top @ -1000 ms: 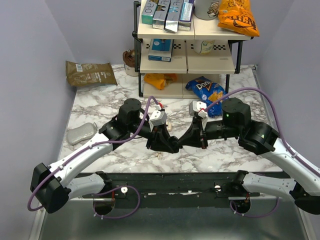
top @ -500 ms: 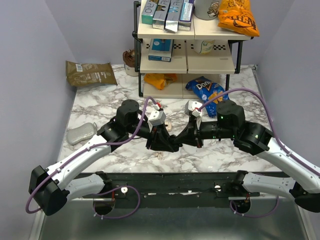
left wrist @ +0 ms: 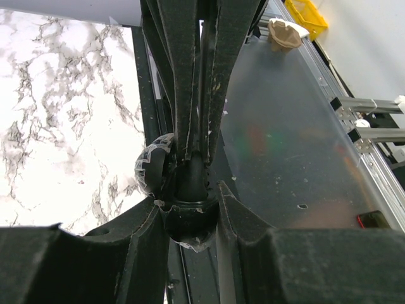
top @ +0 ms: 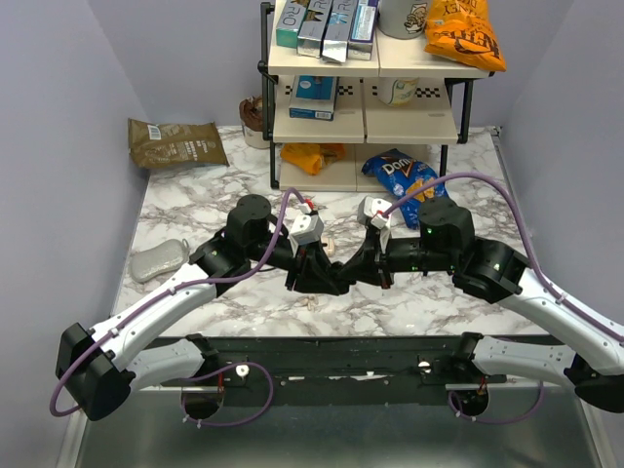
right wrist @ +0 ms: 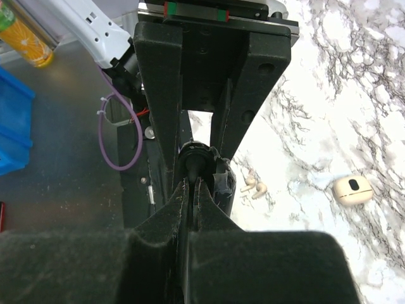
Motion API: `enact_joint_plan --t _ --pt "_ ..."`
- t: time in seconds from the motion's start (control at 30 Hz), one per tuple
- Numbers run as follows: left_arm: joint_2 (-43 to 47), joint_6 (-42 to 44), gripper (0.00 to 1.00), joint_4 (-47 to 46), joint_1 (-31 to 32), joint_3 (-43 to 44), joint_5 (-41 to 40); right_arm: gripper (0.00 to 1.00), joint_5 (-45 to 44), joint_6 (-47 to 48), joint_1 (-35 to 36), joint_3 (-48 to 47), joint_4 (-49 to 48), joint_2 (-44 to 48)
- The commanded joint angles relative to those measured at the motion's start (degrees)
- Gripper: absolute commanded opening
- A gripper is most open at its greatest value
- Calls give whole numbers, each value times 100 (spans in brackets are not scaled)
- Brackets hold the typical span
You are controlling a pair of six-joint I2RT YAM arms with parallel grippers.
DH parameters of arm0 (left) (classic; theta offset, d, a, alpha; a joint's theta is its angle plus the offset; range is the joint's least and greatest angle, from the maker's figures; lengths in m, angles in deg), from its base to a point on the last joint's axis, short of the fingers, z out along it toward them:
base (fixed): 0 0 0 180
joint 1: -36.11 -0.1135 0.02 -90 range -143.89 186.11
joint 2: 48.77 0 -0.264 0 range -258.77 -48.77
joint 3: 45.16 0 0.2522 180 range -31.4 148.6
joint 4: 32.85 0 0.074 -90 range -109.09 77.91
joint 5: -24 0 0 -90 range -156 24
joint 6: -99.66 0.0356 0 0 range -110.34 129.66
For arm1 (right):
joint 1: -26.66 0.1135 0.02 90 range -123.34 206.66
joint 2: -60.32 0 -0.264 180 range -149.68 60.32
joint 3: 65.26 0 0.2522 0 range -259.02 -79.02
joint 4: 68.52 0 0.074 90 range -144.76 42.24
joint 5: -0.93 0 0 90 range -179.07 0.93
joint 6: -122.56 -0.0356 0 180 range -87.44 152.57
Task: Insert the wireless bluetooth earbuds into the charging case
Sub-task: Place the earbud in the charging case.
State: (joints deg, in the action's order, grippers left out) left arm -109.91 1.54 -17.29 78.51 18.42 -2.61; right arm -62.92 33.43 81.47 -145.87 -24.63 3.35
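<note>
Next, my left gripper moves outward, then down onto the marble before the shelf rack to release the black piece (left wrist: 186, 223), since the earbud's end sits in it.
Over the table's front middle my left gripper (top: 330, 281) (left wrist: 188, 199) is shut on a black round cup-like piece (left wrist: 186, 223) (right wrist: 221, 180) with clear tape on it. Facing it tip to tip, my right gripper (top: 345, 277) (right wrist: 192, 183) is shut on a slim black rod-like piece (left wrist: 190, 177) (right wrist: 195, 161) whose end sits in that black piece. A pale cream pair of earbuds (right wrist: 253, 188) (top: 310, 302) lies loose on the marble just in front of the grippers. The beige charging case (right wrist: 352, 190) (top: 329, 247) rests on the table behind them, untouched.
A shelf rack (top: 366, 107) with boxes and snack bags stands at the back, a blue chip bag (top: 405, 175) at its foot. A brown bag (top: 175, 143) lies back left and a grey pouch (top: 159, 258) at the left edge. The metal base rail (top: 341, 356) runs along the front.
The right arm has shifted a little left, pressing its tip closer into the left gripper. Both grips are unchanged, and the left arm has barely moved.
</note>
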Motion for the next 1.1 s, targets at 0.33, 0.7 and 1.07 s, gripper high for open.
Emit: enact_joint_plan --t 0.33,0.7,1.07 --pt "199 39 0 -154 24 -113 -223 23 -339 -78 83 181 -51 28" --pt "252 3 0 -330 24 -183 -354 52 -855 -402 74 -65 -60 431" --pt "744 -954 0 -2166 32 -1071 -1171 42 -3292 -1299 65 515 -350 723"
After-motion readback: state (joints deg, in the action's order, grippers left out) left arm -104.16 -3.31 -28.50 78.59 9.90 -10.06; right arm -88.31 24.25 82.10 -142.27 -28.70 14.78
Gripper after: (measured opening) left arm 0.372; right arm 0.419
